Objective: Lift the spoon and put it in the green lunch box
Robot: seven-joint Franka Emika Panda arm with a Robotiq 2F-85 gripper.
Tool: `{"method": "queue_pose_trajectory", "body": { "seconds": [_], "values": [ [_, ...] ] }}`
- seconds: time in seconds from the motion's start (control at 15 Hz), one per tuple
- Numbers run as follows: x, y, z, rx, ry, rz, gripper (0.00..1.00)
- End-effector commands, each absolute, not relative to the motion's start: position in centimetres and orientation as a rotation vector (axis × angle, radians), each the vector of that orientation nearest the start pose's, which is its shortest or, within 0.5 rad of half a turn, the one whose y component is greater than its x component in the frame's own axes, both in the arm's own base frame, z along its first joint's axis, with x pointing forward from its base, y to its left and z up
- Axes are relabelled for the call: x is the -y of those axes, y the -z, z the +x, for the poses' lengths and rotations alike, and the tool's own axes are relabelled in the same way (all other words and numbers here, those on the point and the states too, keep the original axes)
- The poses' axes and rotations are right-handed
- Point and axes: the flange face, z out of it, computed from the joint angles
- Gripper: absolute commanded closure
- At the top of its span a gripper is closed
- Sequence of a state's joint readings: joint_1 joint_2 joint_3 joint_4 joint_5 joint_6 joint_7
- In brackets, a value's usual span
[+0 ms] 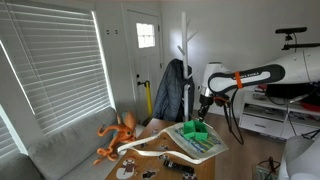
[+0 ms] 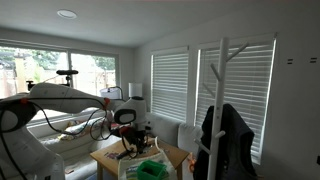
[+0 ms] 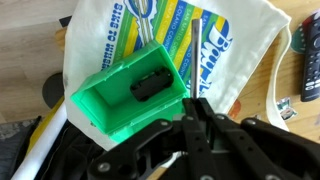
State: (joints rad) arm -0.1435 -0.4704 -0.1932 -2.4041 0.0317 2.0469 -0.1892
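Observation:
My gripper holds the spoon, and the spoon's handle hangs outside, so next I should move my gripper left in the wrist view, over the open green lunch box, and down to release the spoon.
In the wrist view the green lunch box [image 3: 108,108] lies open on a printed white cloth, with a small black object [image 3: 150,85] inside it. My gripper [image 3: 194,104] is just right of the box, its fingers closed together. A thin grey spoon handle [image 3: 190,50] runs from between the fingertips out over the cloth; the spoon's bowl is hidden. In both exterior views the gripper [image 1: 203,108] [image 2: 133,137] hangs just above the green box [image 1: 193,132] [image 2: 150,170] on the table.
The box rests on the printed white cloth [image 1: 205,148] on a wooden table [image 2: 108,158]. An orange octopus toy [image 1: 118,135] sits at the table's edge by the sofa. A remote [image 3: 312,70] lies beside the cloth. A coat rack with a jacket [image 1: 170,90] stands behind.

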Motion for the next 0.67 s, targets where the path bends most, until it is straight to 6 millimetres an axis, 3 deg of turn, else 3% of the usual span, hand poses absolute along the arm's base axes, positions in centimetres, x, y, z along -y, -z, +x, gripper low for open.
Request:
{"method": "queue_pose_trajectory", "body": {
  "seconds": [0.0,0.07,0.13,0.4,0.6],
  "values": [
    [14.2,-49.3,39.5,-0.220,0.198,-3.041,0.91],
    [14.4,-49.3,39.7,-0.308,0.201,-3.040,0.98],
    [15.1,-49.3,39.9,-0.462,0.224,-3.040,0.98],
    [18.7,-48.8,38.7,-0.763,0.296,-3.034,0.98],
    [20.8,-47.5,37.5,-1.010,0.209,-2.958,0.98]
  ]
}}
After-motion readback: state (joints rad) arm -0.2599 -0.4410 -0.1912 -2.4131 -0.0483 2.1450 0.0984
